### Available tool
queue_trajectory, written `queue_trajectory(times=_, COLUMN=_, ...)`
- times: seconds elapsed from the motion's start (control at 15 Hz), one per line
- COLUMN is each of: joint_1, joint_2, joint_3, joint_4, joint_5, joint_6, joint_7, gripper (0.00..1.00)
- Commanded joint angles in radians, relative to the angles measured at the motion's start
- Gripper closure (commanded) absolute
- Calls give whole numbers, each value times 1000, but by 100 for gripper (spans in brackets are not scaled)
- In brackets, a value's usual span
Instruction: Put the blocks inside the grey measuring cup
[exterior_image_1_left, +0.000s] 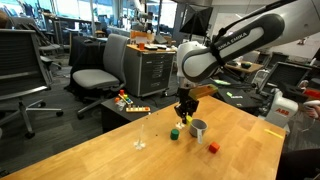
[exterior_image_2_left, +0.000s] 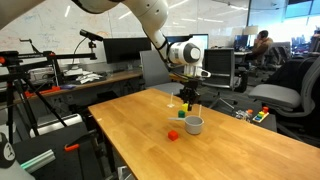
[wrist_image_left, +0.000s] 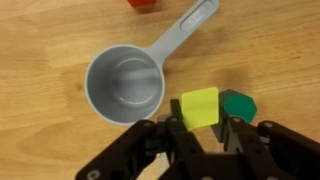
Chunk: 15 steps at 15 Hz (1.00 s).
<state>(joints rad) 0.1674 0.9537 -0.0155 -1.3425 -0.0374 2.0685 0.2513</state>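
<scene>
My gripper carries the yellow block (wrist_image_left: 199, 105) toward the left in the wrist view next, over the measuring cup's opening.
My gripper (wrist_image_left: 200, 125) is shut on the yellow block (wrist_image_left: 199, 105) and holds it above the table, just beside the grey measuring cup (wrist_image_left: 124, 83). The cup stands upright and empty, with its handle pointing away. The dark green block (wrist_image_left: 240, 104) lies on the wood under the gripper's side. The red block (wrist_image_left: 142, 4) is at the top edge of the wrist view. An exterior view shows the gripper (exterior_image_1_left: 185, 112), the green block (exterior_image_1_left: 174, 133), the cup (exterior_image_1_left: 198, 128) and the red block (exterior_image_1_left: 212, 148).
The wooden table (exterior_image_1_left: 120, 155) holds a small clear object (exterior_image_1_left: 140, 141) near the green block. Office chairs (exterior_image_1_left: 100, 75) and a cabinet (exterior_image_1_left: 150, 70) stand behind the table. Small coloured toys are on a black stand just beyond the table's far edge.
</scene>
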Motion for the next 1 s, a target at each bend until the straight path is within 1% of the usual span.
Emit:
queue_trajectory(times=0.0, joint_1=-15, joint_2=-53, joint_3=-17, joint_4=-83, joint_5=-12, joint_6=5, joint_7=-9, gripper=92)
queue_trajectory(times=0.4, joint_1=-44, joint_2=-65, joint_3=-42, joint_4=-132, joint_5=-16, joint_6=6, joint_7=-7, gripper=91)
queue_trajectory(times=0.47, joint_1=-45, joint_2=-66, joint_3=-45, joint_4=-136, joint_5=-18, joint_6=7, joint_7=-6, gripper=64)
queue_trajectory(times=0.53, joint_1=-48, joint_2=-66, joint_3=-43, joint_4=-137, joint_5=-19, joint_6=5, joint_7=-14, gripper=64)
queue_trajectory(times=0.6, joint_1=-45, joint_2=-67, joint_3=-46, joint_4=-139, joint_5=-24, joint_6=4, joint_7=-11, gripper=39)
queue_trajectory(times=0.67, joint_1=-45, joint_2=-69, joint_3=-42, joint_4=-143, joint_5=-26, joint_6=10, joint_7=-15, gripper=38)
queue_trajectory(times=0.87, joint_1=-22, joint_2=-76, joint_3=-42, joint_4=-152, joint_5=-60, joint_6=18, joint_7=-16, gripper=18)
queue_trajectory(times=0.93, joint_1=-14, joint_2=-76, joint_3=-37, joint_4=-149, joint_5=-67, joint_6=14, joint_7=-18, gripper=9)
